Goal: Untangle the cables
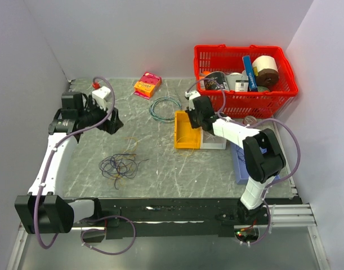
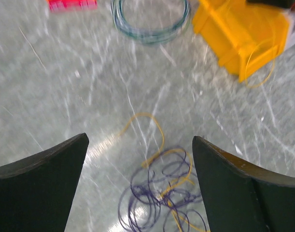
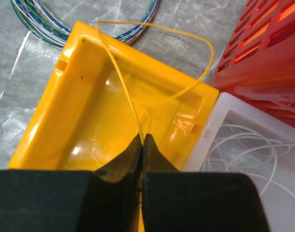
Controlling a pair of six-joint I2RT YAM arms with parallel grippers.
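Observation:
Yellow cable crosses purple cable at the tangle's far edge (image 1: 126, 156) (image 2: 165, 153). My left gripper's open fingers should move down and back toward my base to that spot next.
The cables (image 1: 120, 165) lie as a tangle of dark purple and yellow strands on the table, left of centre; they also show in the left wrist view (image 2: 161, 193). My left gripper (image 1: 106, 120) is open and empty, up and to the left of the tangle (image 2: 140, 164). My right gripper (image 1: 192, 114) is shut on a yellow cable (image 3: 133, 92) over the yellow bin (image 3: 55, 111), pinched at the tips (image 3: 143, 137). The strand loops up over the bin's rim.
A white bin (image 3: 263, 159) with white strands stands right of the yellow bin (image 1: 184, 136). A red basket (image 1: 245, 76) with goods is behind. A blue-green wire coil (image 1: 164, 107) and a pink box (image 1: 147, 84) lie at the back. A blue tray (image 1: 239, 163) is at right.

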